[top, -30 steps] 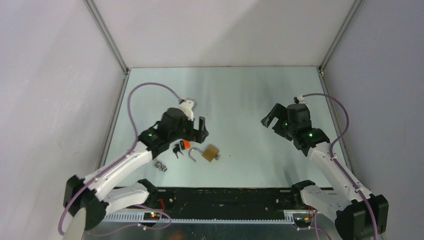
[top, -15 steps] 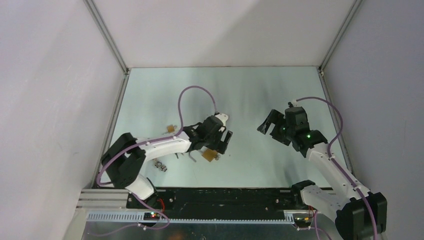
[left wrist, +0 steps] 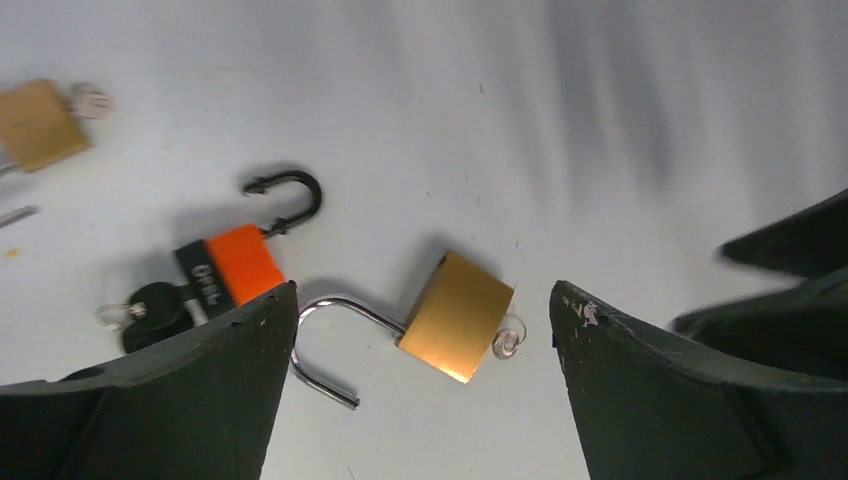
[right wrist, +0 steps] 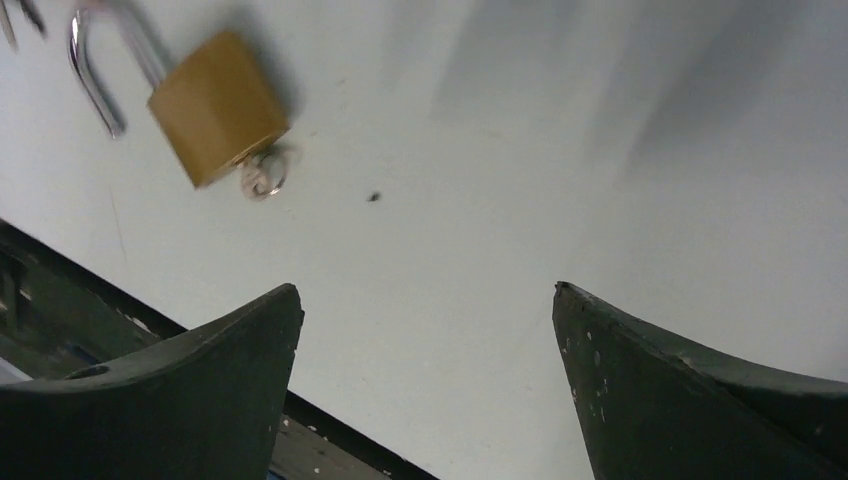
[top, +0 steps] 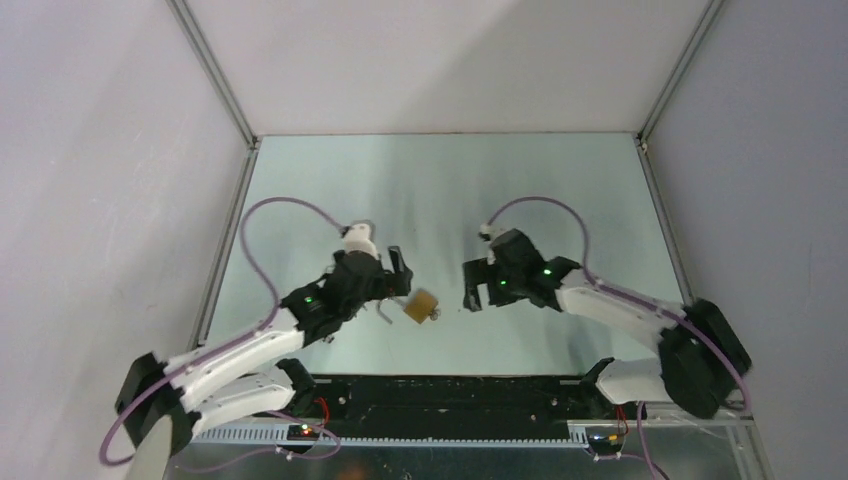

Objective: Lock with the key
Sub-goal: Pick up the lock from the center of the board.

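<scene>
The shackle and the key stick out of the ends of the brass padlock (top: 421, 305), so next I will move my right gripper toward the padlock and lower, and turn it to straddle the sides of the padlock's body.
A brass padlock (top: 421, 305) lies on the table with its steel shackle (left wrist: 322, 345) swung open. A small silvery key (left wrist: 508, 340) sticks out of the padlock's bottom. My left gripper (top: 402, 279) hovers just left of and above it, open, and the padlock (left wrist: 457, 316) shows between the fingertips with nothing gripped. My right gripper (top: 468, 287) is open a short way to the padlock's right and holds nothing. In the right wrist view the padlock (right wrist: 215, 105) and key (right wrist: 262, 180) sit at the upper left, well away from the gripper (right wrist: 425, 290).
An orange-and-black padlock (left wrist: 232, 265) with a black open shackle and a black key bunch (left wrist: 150, 305) lies just left of the brass one. A second brass padlock (left wrist: 35, 125) lies farther left. The black rail (top: 450, 390) runs along the near table edge.
My right gripper has swung left from the table's right side to just beside the brass padlock. My left arm has changed pose, its gripper staying by the padlocks. The padlock has not moved.
</scene>
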### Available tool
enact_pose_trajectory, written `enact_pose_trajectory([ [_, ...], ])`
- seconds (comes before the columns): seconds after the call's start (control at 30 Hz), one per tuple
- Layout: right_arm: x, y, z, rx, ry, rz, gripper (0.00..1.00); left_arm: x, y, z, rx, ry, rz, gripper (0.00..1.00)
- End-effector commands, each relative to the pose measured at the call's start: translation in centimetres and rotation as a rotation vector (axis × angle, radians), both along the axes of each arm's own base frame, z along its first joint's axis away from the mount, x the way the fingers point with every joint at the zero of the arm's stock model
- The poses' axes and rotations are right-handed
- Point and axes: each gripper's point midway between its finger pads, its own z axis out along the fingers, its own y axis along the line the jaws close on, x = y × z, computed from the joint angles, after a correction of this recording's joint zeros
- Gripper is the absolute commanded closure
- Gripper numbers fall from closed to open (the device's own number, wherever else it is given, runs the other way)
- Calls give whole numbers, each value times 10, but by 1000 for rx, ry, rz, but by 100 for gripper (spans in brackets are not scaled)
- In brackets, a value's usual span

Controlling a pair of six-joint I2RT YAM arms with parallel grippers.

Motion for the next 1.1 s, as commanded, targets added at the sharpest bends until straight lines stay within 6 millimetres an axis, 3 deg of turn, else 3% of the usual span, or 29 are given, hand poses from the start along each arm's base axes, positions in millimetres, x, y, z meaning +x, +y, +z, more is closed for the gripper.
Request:
enact_pose_trajectory([
  [0.0,3,60,5,-99,-120,256,1,10,46,44,-189,-102,245,0],
  [0.03,7,70,13,-116,-145,289,1,12,57,49,-188,-112,283,0],
  [0.07,3,78,1,-172,-139,324,1,12,65,66,-217,-153,309,0],
  [0.1,6,87,9,-194,-158,350,1,13,74,70,-212,-162,334,0],
  [0.13,1,92,-1,-248,-145,386,1,13,81,86,-229,-199,352,0],
  [0.17,4,103,7,-249,-167,408,1,13,87,89,-221,-206,367,0],
  [0.27,-8,122,-7,-307,-137,499,1,11,100,117,-228,-263,392,0],
  [0.3,-7,131,-2,-302,-152,518,1,10,102,119,-222,-266,396,0],
  [0.4,-14,142,-17,-345,-118,569,1,8,110,136,-225,-297,415,0],
  [0.6,-10,158,-28,-376,-110,610,1,4,127,143,-209,-327,471,0],
  [0.8,-1,179,-24,-390,-103,638,3,1,132,148,-214,-344,483,0],
  [1.07,-1,172,-55,-471,-39,660,5,-1,134,146,-205,-348,477,0],
])
